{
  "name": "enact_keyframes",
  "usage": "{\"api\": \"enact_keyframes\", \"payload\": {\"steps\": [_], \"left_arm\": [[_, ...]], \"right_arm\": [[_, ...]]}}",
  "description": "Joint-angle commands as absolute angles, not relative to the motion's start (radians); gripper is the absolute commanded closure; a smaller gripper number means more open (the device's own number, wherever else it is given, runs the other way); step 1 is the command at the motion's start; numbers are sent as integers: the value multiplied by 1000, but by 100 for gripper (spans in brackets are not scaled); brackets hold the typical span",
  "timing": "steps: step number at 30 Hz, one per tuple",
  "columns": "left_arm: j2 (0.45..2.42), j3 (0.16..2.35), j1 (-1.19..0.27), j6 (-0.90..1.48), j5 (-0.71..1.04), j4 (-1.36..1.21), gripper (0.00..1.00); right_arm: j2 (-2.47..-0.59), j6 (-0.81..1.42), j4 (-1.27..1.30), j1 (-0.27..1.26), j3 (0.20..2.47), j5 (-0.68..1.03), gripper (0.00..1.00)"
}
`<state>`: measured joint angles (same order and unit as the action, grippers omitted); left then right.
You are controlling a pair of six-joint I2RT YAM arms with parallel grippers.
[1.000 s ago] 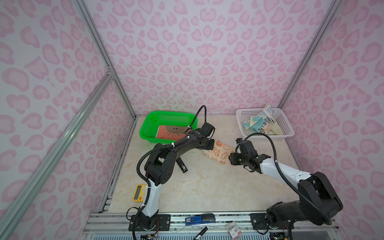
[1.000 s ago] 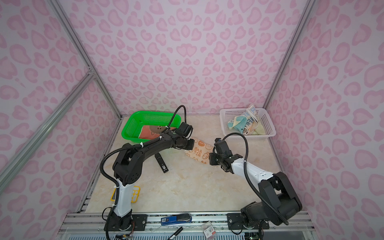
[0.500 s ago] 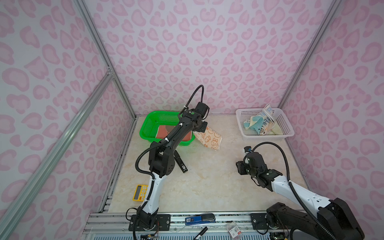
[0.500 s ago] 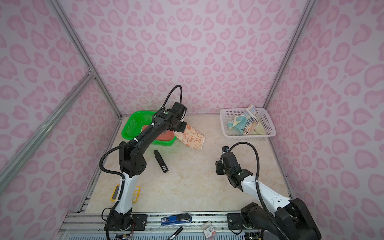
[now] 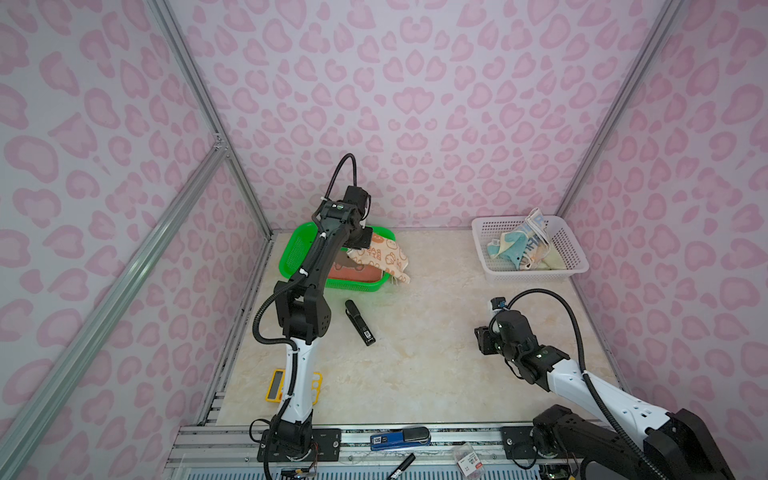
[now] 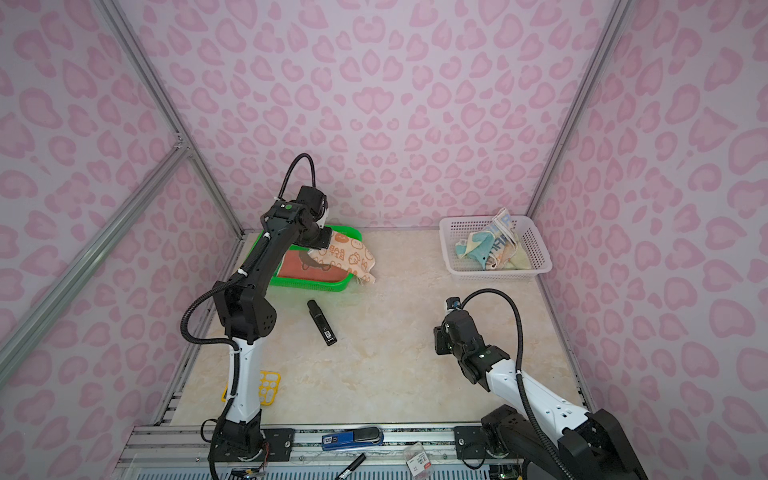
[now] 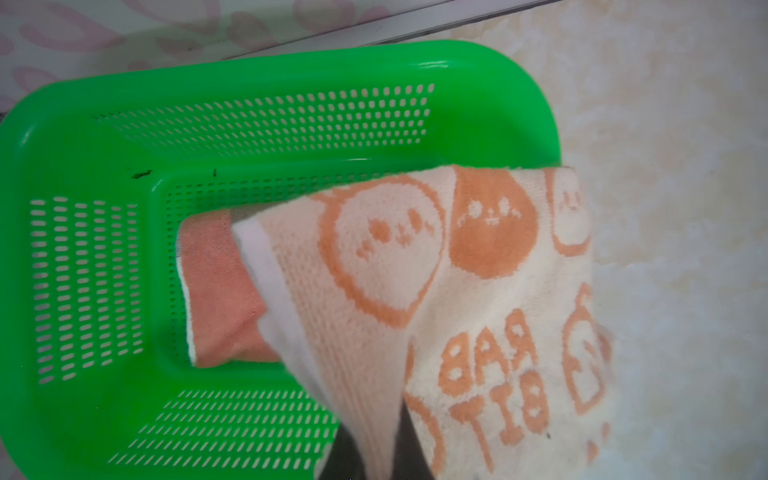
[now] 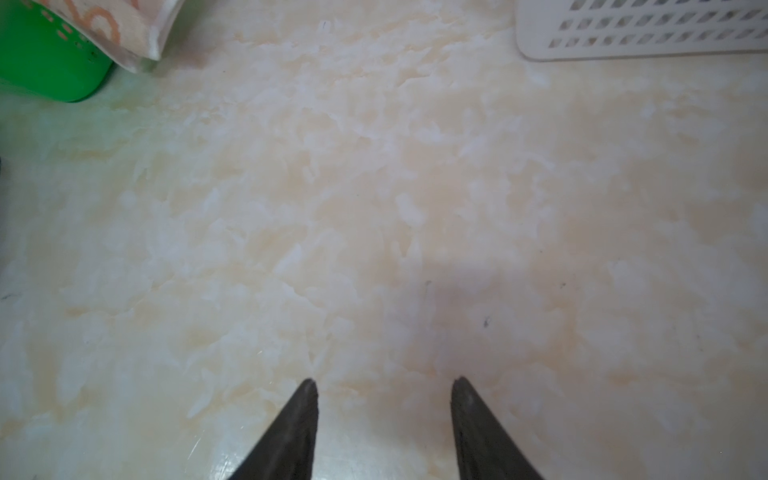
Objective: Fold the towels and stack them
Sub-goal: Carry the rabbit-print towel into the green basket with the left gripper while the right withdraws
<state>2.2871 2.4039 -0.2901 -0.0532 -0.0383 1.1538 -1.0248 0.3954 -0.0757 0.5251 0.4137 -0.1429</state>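
Note:
The beige cloth hangs over the basket's rim, so next my left gripper needs to go down into the green basket (image 7: 83,124) toward the uncovered end of the rust-red towel (image 7: 220,292) and let go of the beige cloth's edge.
My left gripper (image 5: 362,241) is shut on an edge of the beige towel with rabbit faces and "RABBIT" lettering (image 5: 384,261) (image 7: 419,286), holding it above the right end of the green basket (image 5: 293,253) (image 7: 83,124). The cloth hangs over the basket's right rim. A folded rust-red towel (image 5: 359,273) (image 7: 220,299) lies inside that basket. More towels, light blue and cream (image 5: 521,247), are heaped in the white basket (image 5: 571,266). My right gripper (image 5: 482,345) (image 8: 384,382) stands open and empty over bare table at the front right.
A black marker-like stick (image 5: 359,322) lies on the table in front of the green basket. A yellow device (image 5: 275,386) sits by the left arm's base. A blue tool (image 5: 399,438) and a pen (image 5: 402,464) rest on the front rail. Pink patterned walls enclose three sides.
The left gripper has lifted the beige towel from mid-table and carried it back over the green basket. The right gripper has left the towel and pulled back to the front right.

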Motion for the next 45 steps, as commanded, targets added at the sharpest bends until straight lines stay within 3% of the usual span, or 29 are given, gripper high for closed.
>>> {"api": "enact_keyframes", "payload": {"steps": [1,18,20,22,24,27,29,34,45], "left_arm": [[2264,2388,-259,-97,-94,1188,97],[2357,2365,-190,-129,-204,1155,96],[2376,2361,-187,-119,-222,1140,82],[2391,2360,-187,-113,-254,1132,46],[2402,2360,-186,-105,-302,1127,25],[2401,2358,-185,-98,-365,1114,9],[2393,2354,-186,-95,-399,1107,2],[2344,2325,-185,-79,-416,1082,2],[1986,1891,-187,49,-68,744,1]], "right_arm": [[-1017,389,-82,526,407,-155,48],[-858,407,-146,528,364,-202,48],[-836,409,-146,528,359,-204,48],[-816,409,-146,528,354,-210,48],[-796,408,-155,528,354,-212,48],[-777,407,-167,526,356,-217,48],[-775,404,-170,528,362,-218,47],[-802,396,-169,528,385,-204,46],[-960,378,-117,530,449,-154,46]]}}
